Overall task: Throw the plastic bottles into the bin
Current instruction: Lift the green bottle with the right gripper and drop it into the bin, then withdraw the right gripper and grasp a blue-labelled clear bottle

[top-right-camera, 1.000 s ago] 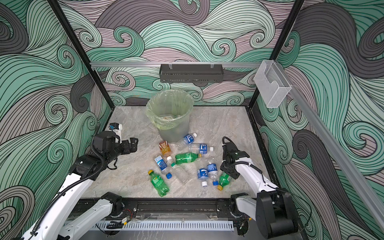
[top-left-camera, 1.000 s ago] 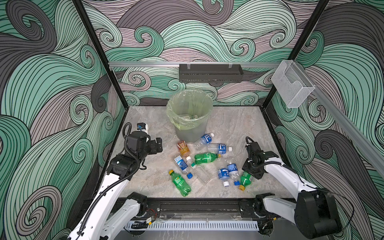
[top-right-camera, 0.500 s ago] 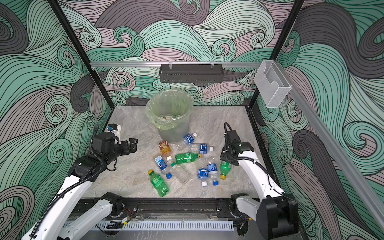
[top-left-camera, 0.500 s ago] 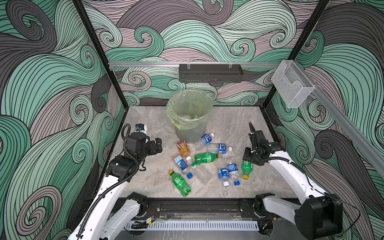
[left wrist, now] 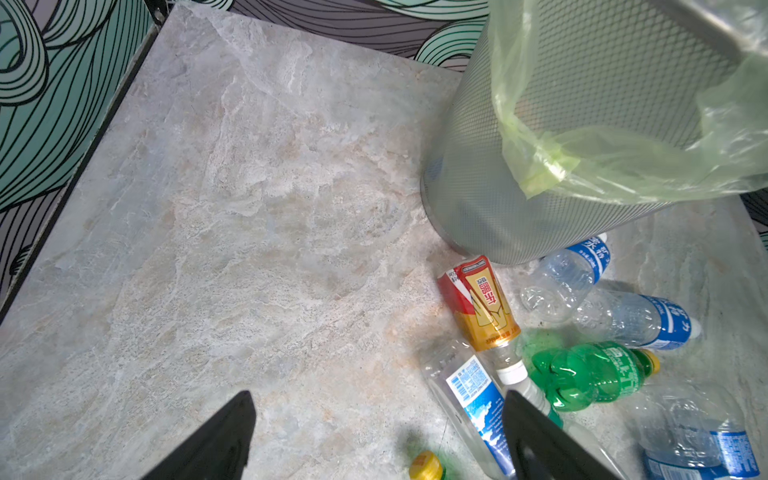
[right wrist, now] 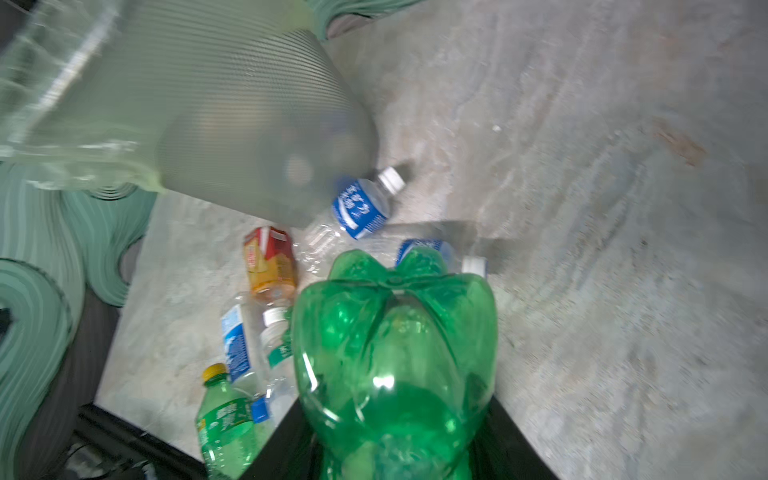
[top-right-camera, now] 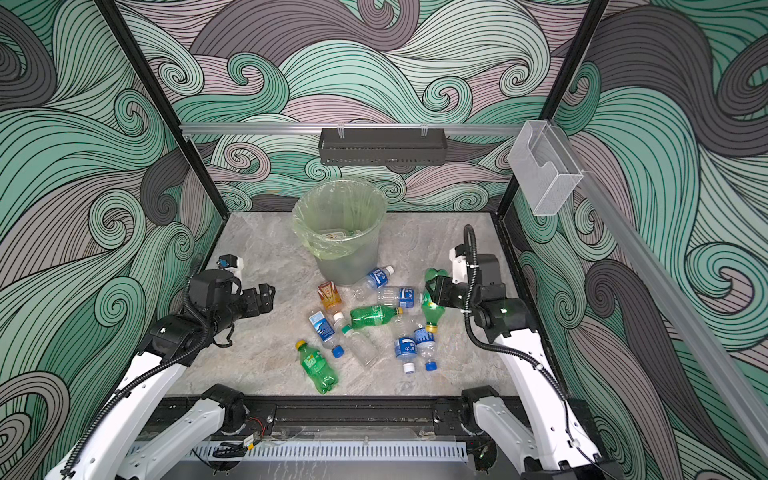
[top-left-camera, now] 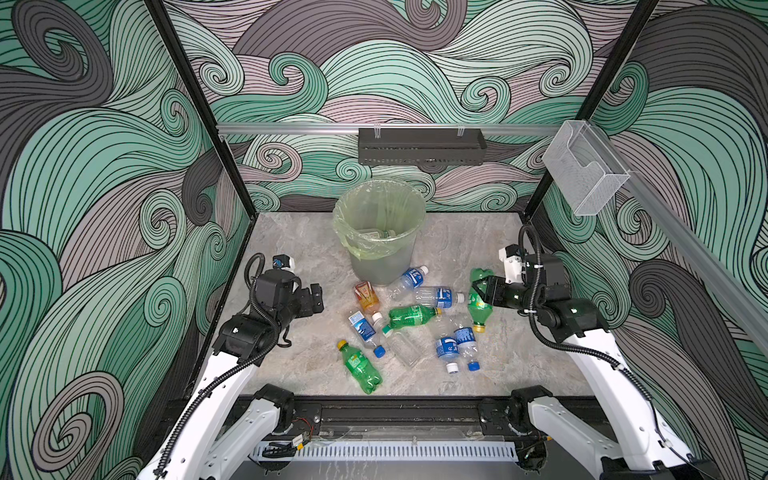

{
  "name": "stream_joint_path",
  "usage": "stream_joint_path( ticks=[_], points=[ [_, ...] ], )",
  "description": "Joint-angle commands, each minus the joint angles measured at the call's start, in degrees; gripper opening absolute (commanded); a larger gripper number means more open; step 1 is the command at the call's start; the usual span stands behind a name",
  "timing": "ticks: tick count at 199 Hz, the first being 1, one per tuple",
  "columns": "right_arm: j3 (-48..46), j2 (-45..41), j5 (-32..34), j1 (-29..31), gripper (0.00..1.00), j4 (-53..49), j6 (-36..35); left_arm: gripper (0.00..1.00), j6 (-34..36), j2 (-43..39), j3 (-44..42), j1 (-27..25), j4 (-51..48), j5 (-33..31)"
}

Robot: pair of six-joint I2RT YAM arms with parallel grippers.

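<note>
The robot will next lift its right gripper outward and over the bin's opening (top-left-camera: 379, 208) to let go of the green bottle (top-left-camera: 478, 301), because that opening is higher than the gripper and outward of it.
My right gripper (top-left-camera: 484, 291) is shut on a green bottle (top-left-camera: 478, 301) and holds it off the table, yellow cap down, to the right of the bin (top-left-camera: 380, 232). In the right wrist view the green bottle (right wrist: 395, 353) fills the space between the jaws of the right gripper (right wrist: 395, 436). Several plastic bottles lie in front of the bin: an orange one (top-left-camera: 366, 296), a green one (top-left-camera: 409, 316), another green one (top-left-camera: 359, 368) and blue-labelled clear ones (top-left-camera: 438, 297). My left gripper (top-left-camera: 313, 299) is open and empty, hovering left of the pile.
A black perforated tray (top-left-camera: 419, 146) hangs on the back rail. A silver-grey metal mesh basket (top-left-camera: 584, 168) is fixed on the right wall. Patterned walls close the table on three sides. The bin holds a few bottles.
My right gripper closed on the green bottle at the pile's front right, lifted it and carried it back toward the bin. The left arm hardly moved.
</note>
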Motion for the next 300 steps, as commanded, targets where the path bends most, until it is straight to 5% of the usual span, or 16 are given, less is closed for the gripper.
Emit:
stream_joint_path(
  ticks=[1,42,76,107,130,216,271,300],
  points=[
    [-0.9,-0.7,-8.0,-0.1,0.43,11.2,0.8,0.94,1.4,-0.7,0.0,0.5,-2.4,0.2],
    [10.6,5.6,-10.9,2.2,0.42,19.1,2.0,0.94,2.6,0.2,1.2,0.5,-3.5,0.8],
    [37.5,26.1,-8.0,10.4,0.43,17.6,-1.4,0.95,2.4,0.9,1.3,0.5,-1.1,6.7],
    [68.7,50.2,-4.4,15.3,0.7,6.0,-3.6,0.95,3.1,2.2,3.7,0.5,-3.9,10.2],
    [82.7,59.6,-5.0,16.4,0.77,-2.5,-3.7,0.96,4.0,2.0,5.2,0.4,-7.4,12.2],
    [42.4,29.8,2.1,18.2,0.89,7.2,-6.1,0.96,5.2,0.9,3.4,0.5,-6.9,14.7],
    [14.2,8.7,19.0,18.0,0.93,3.5,-6.0,0.95,4.2,1.0,2.0,0.5,-4.1,9.4],
    [6.8,3.5,21.7,17.9,0.88,-3.6,-3.7,0.95,3.7,0.1,1.5,0.5,-2.5,6.3]
  ],
)
